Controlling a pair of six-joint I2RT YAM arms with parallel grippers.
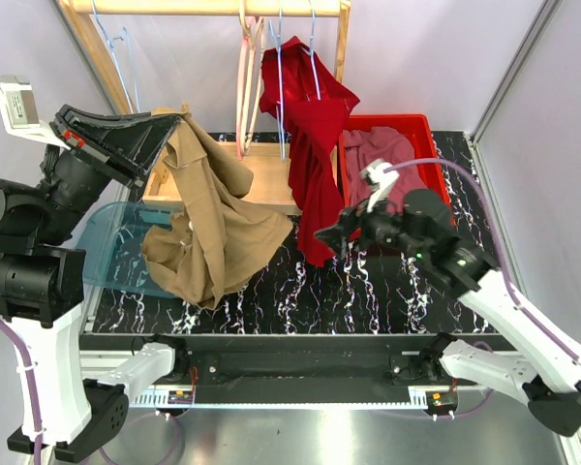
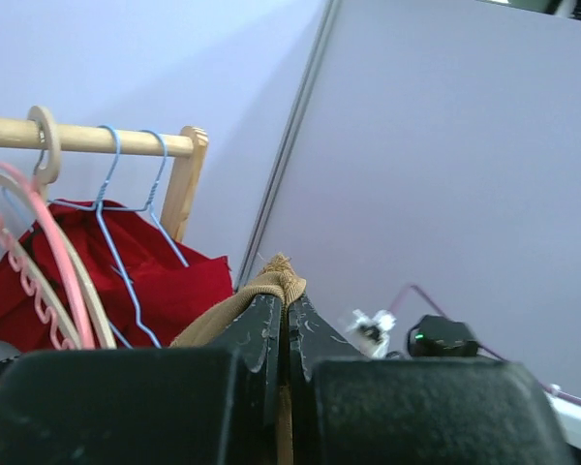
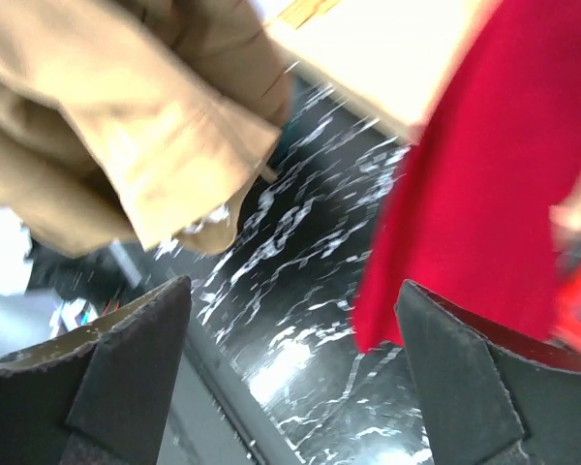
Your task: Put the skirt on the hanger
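My right gripper slides its open fingers to the left in the top view around the skirt next, since the skirt's jutting corner lies that way.
The tan skirt (image 1: 213, 223) hangs from my left gripper (image 1: 179, 118), which is shut on a bunched bit of its top edge; the lower folds rest on the table. In the left wrist view the tan cloth (image 2: 276, 276) pokes out above the closed left gripper (image 2: 288, 302). Empty hangers hang on the wooden rail (image 1: 213, 7): a pink one (image 1: 247, 68) and a blue wire one (image 1: 116, 48). My right gripper (image 1: 331, 232) stands open at the right side of a red garment (image 1: 310, 145). Its wrist view shows the gripper (image 3: 295, 291) empty, with the skirt (image 3: 126, 126) upper left.
The red garment (image 3: 484, 194) hangs on a blue wire hanger down to the table. A red bin (image 1: 431, 145) with a mauve cloth (image 1: 378, 155) sits at the back right. A translucent blue tray (image 1: 111, 247) lies left, partly under the skirt. The rack's wooden base (image 1: 266, 179) is behind.
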